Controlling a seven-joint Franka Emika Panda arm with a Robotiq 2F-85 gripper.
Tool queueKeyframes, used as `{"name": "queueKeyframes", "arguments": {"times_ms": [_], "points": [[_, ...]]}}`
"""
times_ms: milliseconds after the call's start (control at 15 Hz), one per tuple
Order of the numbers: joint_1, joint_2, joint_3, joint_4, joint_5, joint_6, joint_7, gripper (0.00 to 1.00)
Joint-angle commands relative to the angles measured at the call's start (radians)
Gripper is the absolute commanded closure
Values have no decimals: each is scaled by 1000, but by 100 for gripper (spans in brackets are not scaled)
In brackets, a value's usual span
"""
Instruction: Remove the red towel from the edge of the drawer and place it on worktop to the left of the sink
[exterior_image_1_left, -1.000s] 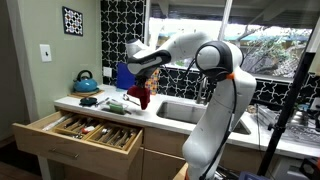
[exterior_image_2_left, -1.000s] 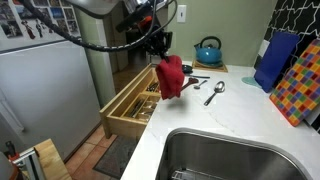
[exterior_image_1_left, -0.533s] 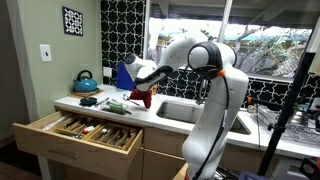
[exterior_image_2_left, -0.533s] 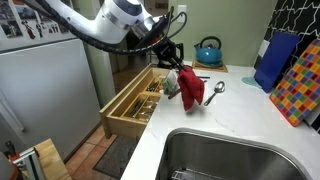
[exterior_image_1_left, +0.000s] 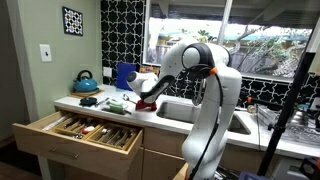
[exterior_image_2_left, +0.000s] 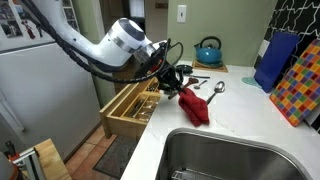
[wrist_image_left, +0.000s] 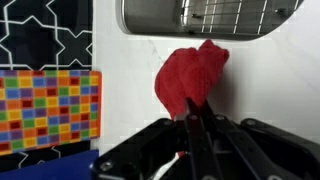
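Observation:
Next I need to lower my gripper back toward the part of the worktop between towel (exterior_image_2_left: 194, 106) and drawer, turning it, and release the red towel, as the towel's top end is still raised.
The red towel (exterior_image_2_left: 194, 106) lies draped on the white worktop (exterior_image_2_left: 235, 118) beside the sink (exterior_image_2_left: 230, 155), its top end still pinched in my gripper (exterior_image_2_left: 178, 90). In the wrist view the towel (wrist_image_left: 192, 78) spreads on the worktop just ahead of the closed fingers (wrist_image_left: 192, 118), with the sink (wrist_image_left: 210, 14) beyond. In an exterior view the towel (exterior_image_1_left: 145, 104) shows under the gripper (exterior_image_1_left: 141, 96), left of the sink (exterior_image_1_left: 195, 111). The open wooden drawer (exterior_image_1_left: 85, 132) holds utensils.
A blue kettle (exterior_image_2_left: 208, 52) and a spoon (exterior_image_2_left: 214, 92) sit on the worktop behind the towel. A blue board (exterior_image_2_left: 272, 60) and a coloured checkered board (exterior_image_2_left: 301, 82) stand by the back wall. The open drawer (exterior_image_2_left: 135, 103) juts out below the worktop edge.
The gripper has carried the towel away from the drawer and lowered it; the towel hung in the air and now rests on the worktop next to the sink.

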Motion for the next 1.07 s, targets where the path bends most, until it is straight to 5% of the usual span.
{"name": "queueKeyframes", "arguments": {"times_ms": [0,467,533,600,1000], "points": [[6,16,-15,-36,101,4,5,99],[12,27,-13,-49,394,29,-60,99],[12,28,-13,-49,430,30,-71,69],[13,27,-12,-46,459,21,-77,68],[17,-16,-6,15,642,-36,-129,24]]}}
